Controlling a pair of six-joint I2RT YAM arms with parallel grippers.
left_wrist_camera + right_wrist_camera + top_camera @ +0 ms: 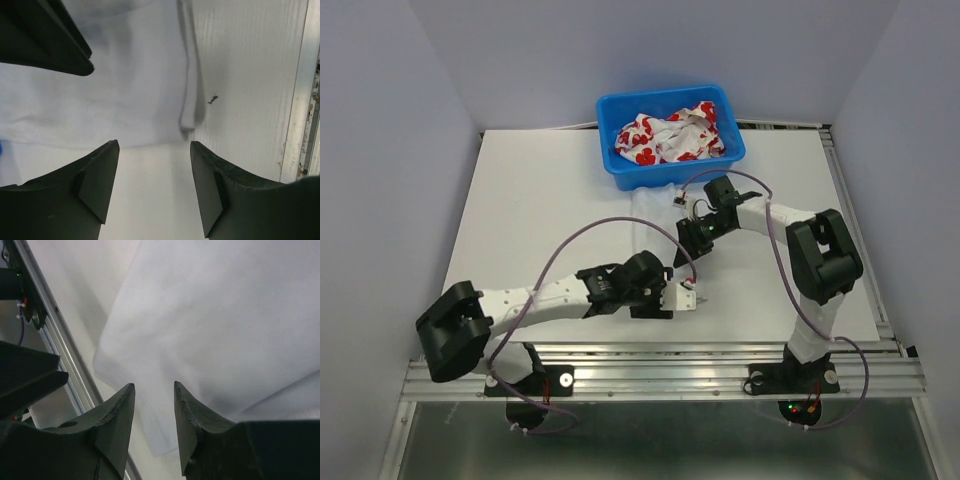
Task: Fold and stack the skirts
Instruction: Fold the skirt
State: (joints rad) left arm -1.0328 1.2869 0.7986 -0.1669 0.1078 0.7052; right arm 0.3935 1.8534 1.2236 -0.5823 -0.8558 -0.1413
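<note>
My left gripper comes down and to the right in the top view next. The white skirt's near edge (189,111) lies that way, curled enough to pinch.
The plain white skirt (658,215) lies spread flat on the white table between the blue tub and the arms. It also shows in the left wrist view (125,85) and the right wrist view (215,315). The red-flowered skirt (670,135) lies crumpled inside the tub. My left gripper (672,290) (154,142) is open and empty, low over bare table just short of the white skirt's near edge. My right gripper (688,245) (154,384) is open and empty, its tips just above the white skirt near a corner.
The blue plastic tub (620,172) stands at the table's far middle. An aluminium rail (300,100) runs along the table's near edge and also shows in the right wrist view (60,345). A small dark speck (213,99) lies on the table.
</note>
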